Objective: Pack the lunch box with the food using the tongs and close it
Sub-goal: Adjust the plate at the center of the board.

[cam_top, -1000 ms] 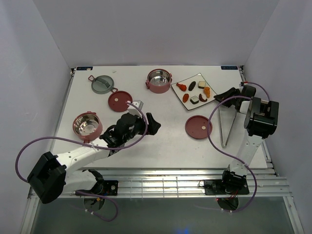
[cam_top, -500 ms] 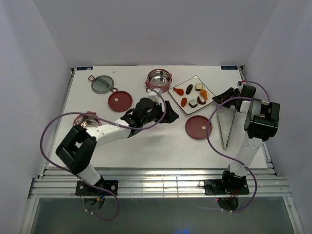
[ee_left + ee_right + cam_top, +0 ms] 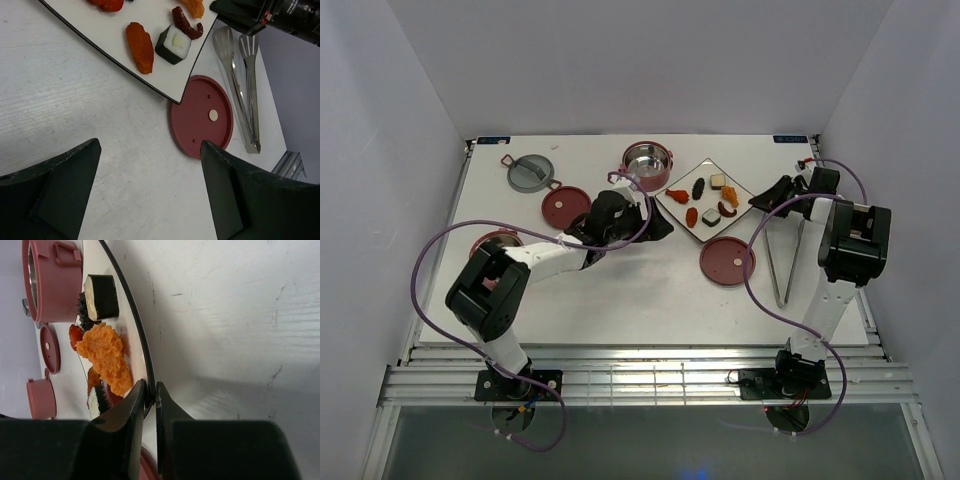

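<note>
The plate (image 3: 744, 188) needs to go back and to the left in the top view to the bare table beside the red lid, where my right gripper will then release it.
My right gripper (image 3: 150, 387) is shut on the right edge of the square white plate (image 3: 744, 188), which carries the food (image 3: 706, 198): an orange fried piece (image 3: 105, 355), a sushi roll (image 3: 172, 44) and other bits. My left gripper (image 3: 150, 145) hangs open over bare table by the plate's near-left edge (image 3: 75, 20), holding nothing. One lunch box bowl (image 3: 647, 165) stands behind the plate. The other bowl (image 3: 492, 243) is partly hidden by my left arm. The tongs (image 3: 785, 262) lie on the table right of a red lid (image 3: 727, 261).
A second red disc lid (image 3: 566, 205) and the grey-green top lid (image 3: 531, 172) lie at the back left. White walls close in the table on three sides. My right arm's cable loops over the tongs' area.
The plate has slid left and turned, pulled by my right gripper. My left arm has swung from beside the left bowl over to the plate's near-left side.
</note>
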Tool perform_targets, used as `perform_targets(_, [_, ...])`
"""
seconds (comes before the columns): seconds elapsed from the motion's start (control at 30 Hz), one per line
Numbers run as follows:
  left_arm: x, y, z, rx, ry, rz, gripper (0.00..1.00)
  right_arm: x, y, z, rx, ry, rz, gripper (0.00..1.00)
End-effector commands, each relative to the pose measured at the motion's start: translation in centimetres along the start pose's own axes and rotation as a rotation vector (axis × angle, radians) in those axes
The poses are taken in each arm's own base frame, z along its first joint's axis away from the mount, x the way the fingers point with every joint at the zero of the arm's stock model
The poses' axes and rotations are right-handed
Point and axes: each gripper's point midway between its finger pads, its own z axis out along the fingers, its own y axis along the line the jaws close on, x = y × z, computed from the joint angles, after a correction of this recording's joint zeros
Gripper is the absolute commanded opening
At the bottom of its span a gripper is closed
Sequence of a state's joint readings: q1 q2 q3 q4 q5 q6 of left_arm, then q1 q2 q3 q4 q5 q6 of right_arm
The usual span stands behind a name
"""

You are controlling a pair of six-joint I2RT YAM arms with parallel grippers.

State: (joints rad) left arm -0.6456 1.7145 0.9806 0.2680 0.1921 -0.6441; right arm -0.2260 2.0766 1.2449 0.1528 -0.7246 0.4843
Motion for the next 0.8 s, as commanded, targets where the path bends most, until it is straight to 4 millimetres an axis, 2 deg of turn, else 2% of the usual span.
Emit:
perform_targets(0.0, [-2.3,0.1,-1.6,-0.024,-0.078,0.047,0.91,1.1,1.4,0.9,-0.058,0.077,-0.114,0.08])
perform_targets(0.07, [-2.4,0.6,-2.0,-0.014,-0.067,0.034,0.91,1.5,2.0,1.2,-0.079,0.105,-0.116,0.08])
perform_targets(0.1, [-2.6,1.9,-2.3,-0.034,-0.068,0.015,0.91,1.8,1.9,1.4,-0.073,0.116,-0.130,0.08])
perform_targets(0.2, [-3.0,3.8,-3.2,-0.056,-0.075,-0.016,0.91,2.5,2.3,1.8,-0.077,0.156,-0.134,0.08])
perform_targets(0.4, [-4.0,5.3,-4.3,-0.093,-0.110,0.020,0.91,4.2,3.6,3.0,-0.097,0.239,-0.185,0.08])
perform_targets(0.77, [-2.8,8.0,-5.3,-0.137,-0.090,0.003,0.90,5.1,6.6,4.6,-0.127,0.303,-0.295,0.08])
